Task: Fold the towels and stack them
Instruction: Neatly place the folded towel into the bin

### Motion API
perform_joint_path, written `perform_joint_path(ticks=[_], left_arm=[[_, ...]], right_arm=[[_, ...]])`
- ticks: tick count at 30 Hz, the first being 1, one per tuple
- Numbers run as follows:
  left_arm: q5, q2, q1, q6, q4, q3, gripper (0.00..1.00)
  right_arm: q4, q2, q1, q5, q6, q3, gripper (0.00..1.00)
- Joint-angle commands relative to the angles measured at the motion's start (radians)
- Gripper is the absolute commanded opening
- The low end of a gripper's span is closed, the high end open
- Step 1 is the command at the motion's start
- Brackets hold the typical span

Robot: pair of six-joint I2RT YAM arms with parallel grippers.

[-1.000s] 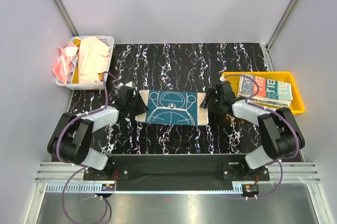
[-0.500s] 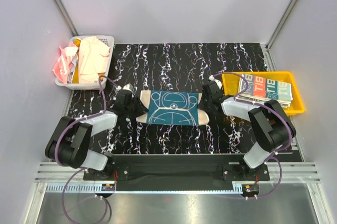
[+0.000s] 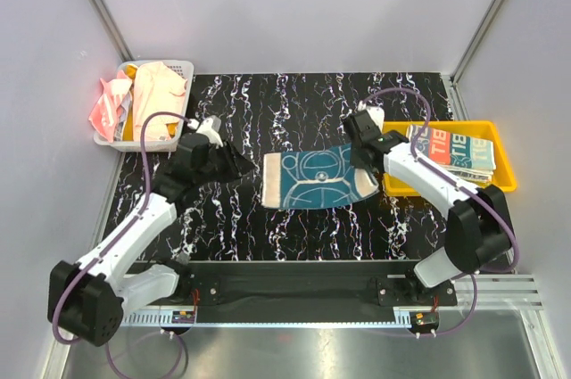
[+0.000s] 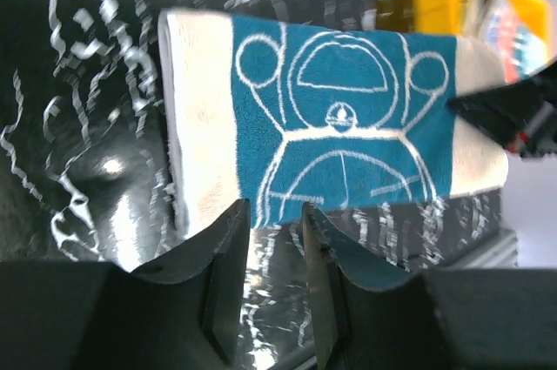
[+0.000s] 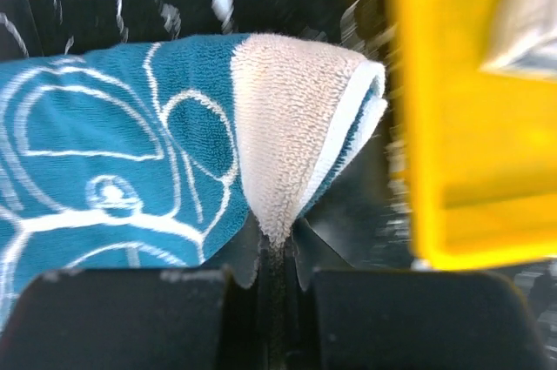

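Note:
The robot's right gripper should move up over the tray's end by the grey wall (image 3: 493, 145) to release the towel, because that end is to the gripper's right in the top view.
A folded teal-and-cream towel (image 3: 314, 179) lies mid-table, its right end raised. My right gripper (image 3: 365, 163) is shut on that cream right end; in the right wrist view the cloth (image 5: 296, 126) is pinched flat between the jaws of the right gripper (image 5: 277, 246). My left gripper (image 3: 244, 168) stands open just left of the towel, apart from it. In the left wrist view the left gripper (image 4: 277, 224) has only table between its fingers, with the towel (image 4: 339, 117) beyond the tips. More towels, pale peach (image 3: 159, 92) and pink (image 3: 104, 110), fill the basket.
The white mesh basket (image 3: 175, 67) sits at the back left. A yellow tray (image 3: 443, 127) at the right holds a folded printed towel (image 3: 451, 152). The tray's wall (image 5: 461, 126) is close beside the right gripper. Grey walls enclose the table.
The right gripper has shut on the towel's right end and pulled the towel to the right. The left gripper has lifted up, off the towel.

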Motion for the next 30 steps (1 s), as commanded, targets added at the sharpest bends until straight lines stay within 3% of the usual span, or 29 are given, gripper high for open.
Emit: perform_joint_path(ticks=[1, 12, 19, 30], left_arm=[[0.063, -0.048, -0.004, 0.102, -0.135, 0.114, 0.36], [0.106, -0.045, -0.003, 0.327, -0.304, 0.157, 0.37], [0.115, -0.051, -0.004, 0.336, -0.309, 0.142, 0.37], [0.150, -0.013, 0.027, 0.324, -0.289, 0.119, 0.37]], right_arm=[[-0.170, -0.061, -0.013, 0.207, -0.133, 0.106, 0.00], [-0.129, -0.087, -0.330, 0.222, -0.383, 0.229, 0.00], [-0.097, -0.023, -0.528, 0.262, -0.511, 0.327, 0.00], [-0.046, 0.110, -0.697, 0.250, -0.569, 0.434, 0.00]])
